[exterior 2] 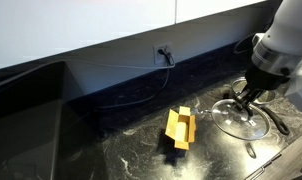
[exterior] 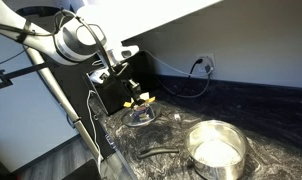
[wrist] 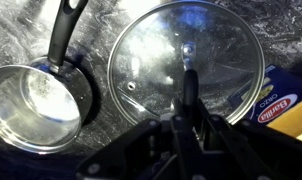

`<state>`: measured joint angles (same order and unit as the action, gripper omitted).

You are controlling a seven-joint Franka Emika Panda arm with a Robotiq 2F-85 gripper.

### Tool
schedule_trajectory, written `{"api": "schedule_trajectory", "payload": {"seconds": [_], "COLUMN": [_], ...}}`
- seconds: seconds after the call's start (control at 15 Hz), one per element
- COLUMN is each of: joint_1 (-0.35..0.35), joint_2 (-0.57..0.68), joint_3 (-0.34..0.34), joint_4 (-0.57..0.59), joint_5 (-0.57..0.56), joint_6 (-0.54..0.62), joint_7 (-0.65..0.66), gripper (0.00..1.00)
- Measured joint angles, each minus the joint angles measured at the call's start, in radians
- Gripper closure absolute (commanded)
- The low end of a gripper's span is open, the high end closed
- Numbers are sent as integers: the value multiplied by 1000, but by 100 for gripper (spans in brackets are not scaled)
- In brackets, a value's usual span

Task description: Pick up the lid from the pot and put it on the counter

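Note:
The lid in my gripper still hangs above the counter. Next, I should lower it onto the open patch point(exterior: 142, 121) point(wrist: 184, 70) beside the blue-and-yellow box and then let go of the knob.
The clear glass lid point(wrist: 151, 55) with its silver rim hangs from my gripper point(wrist: 188, 95), beside the pot and not on it. It shows in both exterior views point(exterior: 143, 116) point(exterior 2: 241, 120), over the black flecked counter point(exterior: 251, 105). My gripper's fingers are together at the lid's centre, where the dark handle shows, running into them. The steel pot point(wrist: 36, 105) stands uncovered with its long dark handle point(wrist: 63, 35); it is also in an exterior view point(exterior: 216, 150).
A blue-and-yellow box point(wrist: 281, 100) lies right next to the lid's rim and shows in both exterior views point(exterior: 143, 98) point(exterior 2: 179, 128). A wall socket with a cable point(exterior 2: 163, 52) is on the back wall. The counter's edge point(exterior: 103, 140) drops off near the arm.

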<state>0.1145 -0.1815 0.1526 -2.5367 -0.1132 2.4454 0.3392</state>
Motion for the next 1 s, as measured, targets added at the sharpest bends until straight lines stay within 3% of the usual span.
{"api": "schedule_trajectory", "payload": {"seconds": [0.53, 1.0], "joint_1": [-2, 1], "joint_2": [199, 346], "joint_3": [10, 9], "joint_4": [-62, -54], "joint_5": [-271, -416], "joint_6": [258, 334], "joint_7": [126, 245], "gripper": [96, 96]}}
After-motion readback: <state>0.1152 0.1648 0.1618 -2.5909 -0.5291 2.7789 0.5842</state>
